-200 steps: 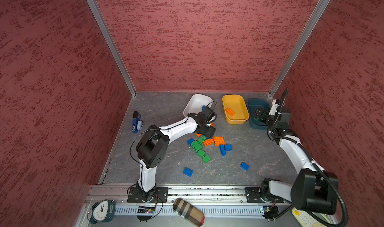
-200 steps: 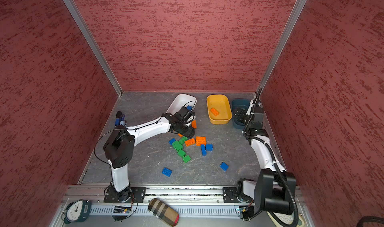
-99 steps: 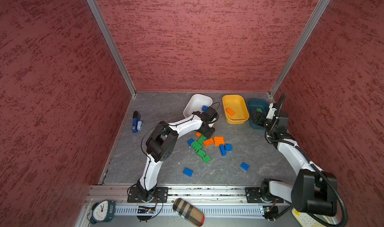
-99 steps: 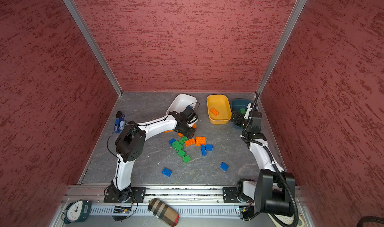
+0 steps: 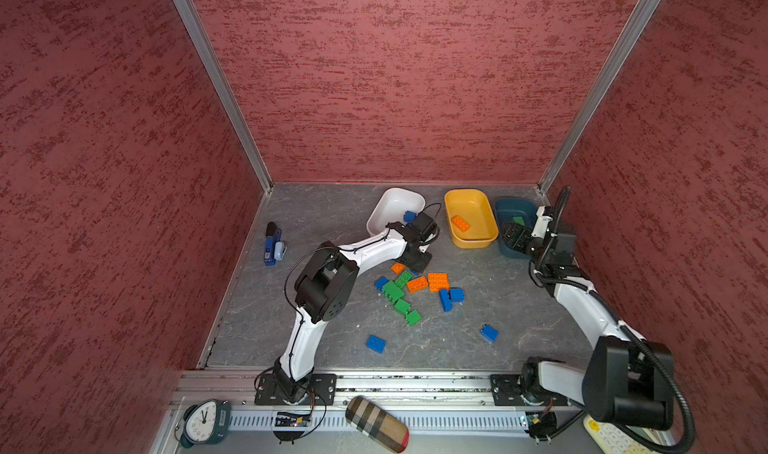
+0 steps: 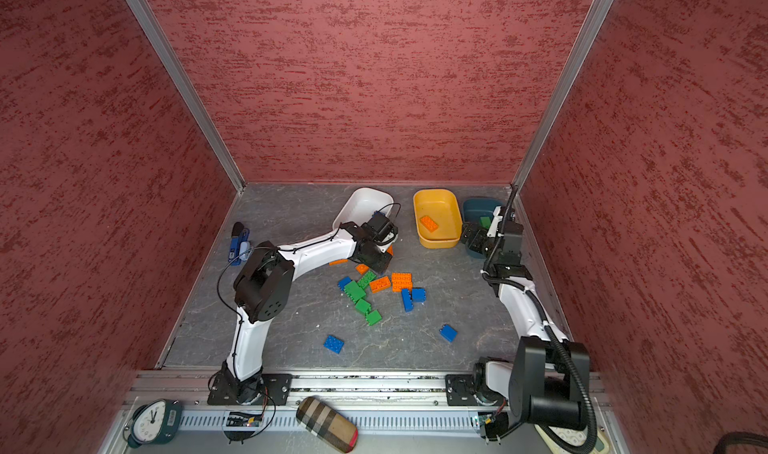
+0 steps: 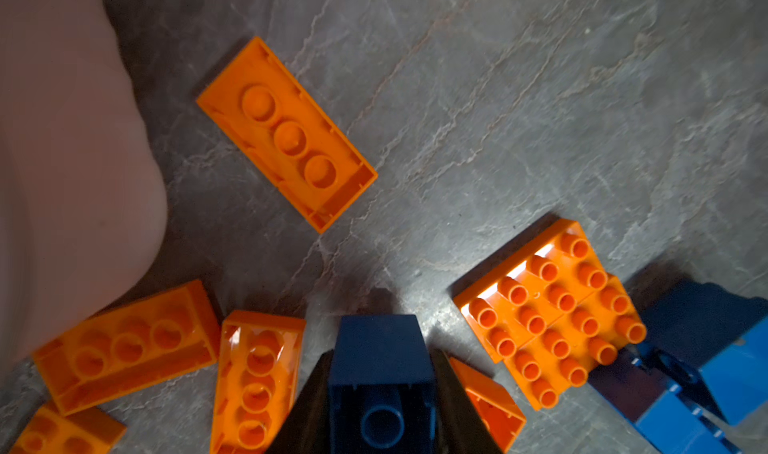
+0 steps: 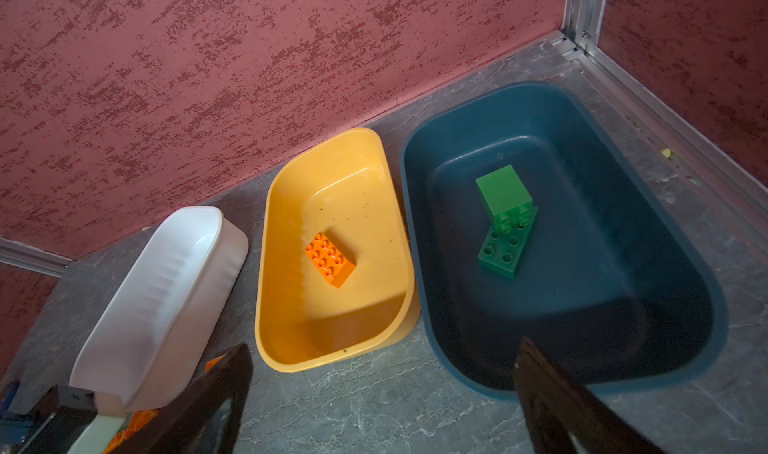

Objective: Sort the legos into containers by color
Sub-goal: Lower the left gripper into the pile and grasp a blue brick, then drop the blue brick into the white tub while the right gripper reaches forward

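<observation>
My left gripper should next lift up and outward over the white container (image 5: 392, 206) and let go of the dark blue lego inside it, because a blue lego already lies in there.
In the left wrist view my left gripper (image 7: 380, 356) is shut on a dark blue lego (image 7: 380, 389), with orange legos (image 7: 286, 134) lying around it on the floor. In both top views this gripper (image 5: 417, 260) sits at the far edge of the mixed pile (image 5: 415, 290). The white container (image 5: 392, 206) holds a blue lego (image 5: 409, 216). An orange lego (image 8: 330, 258) lies in the yellow container (image 8: 345, 190). Two green legos (image 8: 505, 219) lie in the teal container (image 8: 602, 265). My right gripper (image 8: 384, 348) stands open and empty by the front rims of the yellow and teal containers.
Two loose blue legos (image 5: 375, 343) (image 5: 489, 333) lie nearer the front rail. A blue-and-black stapler-like gadget (image 5: 272, 244) rests by the left wall. A clock (image 5: 203, 420) and a plaid case (image 5: 376, 425) sit on the front ledge. Red walls close three sides.
My left gripper has come down from beside the white container to the pile's far edge and shut on a blue lego. The right gripper has stayed open and hardly moved.
</observation>
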Robot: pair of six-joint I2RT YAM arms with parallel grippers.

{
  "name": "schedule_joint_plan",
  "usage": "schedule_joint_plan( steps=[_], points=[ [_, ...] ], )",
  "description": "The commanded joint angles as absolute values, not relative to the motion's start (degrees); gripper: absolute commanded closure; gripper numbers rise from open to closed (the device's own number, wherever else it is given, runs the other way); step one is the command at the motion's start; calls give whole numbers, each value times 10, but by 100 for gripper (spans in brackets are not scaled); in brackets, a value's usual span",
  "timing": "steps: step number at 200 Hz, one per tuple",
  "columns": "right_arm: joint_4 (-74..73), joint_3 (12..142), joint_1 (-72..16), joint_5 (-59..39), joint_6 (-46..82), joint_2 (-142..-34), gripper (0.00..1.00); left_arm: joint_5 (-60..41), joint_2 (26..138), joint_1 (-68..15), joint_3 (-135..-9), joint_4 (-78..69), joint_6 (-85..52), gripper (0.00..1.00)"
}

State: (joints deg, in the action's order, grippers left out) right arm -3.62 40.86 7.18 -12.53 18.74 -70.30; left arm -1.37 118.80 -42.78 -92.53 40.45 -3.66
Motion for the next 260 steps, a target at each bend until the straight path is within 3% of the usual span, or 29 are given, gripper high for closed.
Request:
schedule_joint_plan(
  steps=[1,52,87,127,165,187,199,249,260],
  points=[
    [-45,425,57,-150,201,-699,1,-5,1121,-419,-925,323,-82,85],
    [-76,414,15,-168,240,-698,1,24,1117,-351,-964,252,-140,85],
    [-79,438,-14,-183,264,-725,1,24,1186,-294,-1034,288,-202,85],
    [-77,454,-62,-167,273,-755,1,67,1293,-277,-1158,378,-175,84],
    [6,523,-118,-135,227,-803,1,113,1359,-279,-1240,423,-166,65],
    [48,560,-143,-126,208,-827,1,61,1351,-279,-1255,431,-161,31],
    [46,565,-154,-128,204,-830,1,28,1335,-285,-1250,426,-154,19],
    [50,595,-203,-93,187,-870,1,37,1270,-309,-1231,422,-146,0],
    [62,606,-216,-90,177,-881,1,29,1244,-309,-1203,404,-151,1]
  ],
)
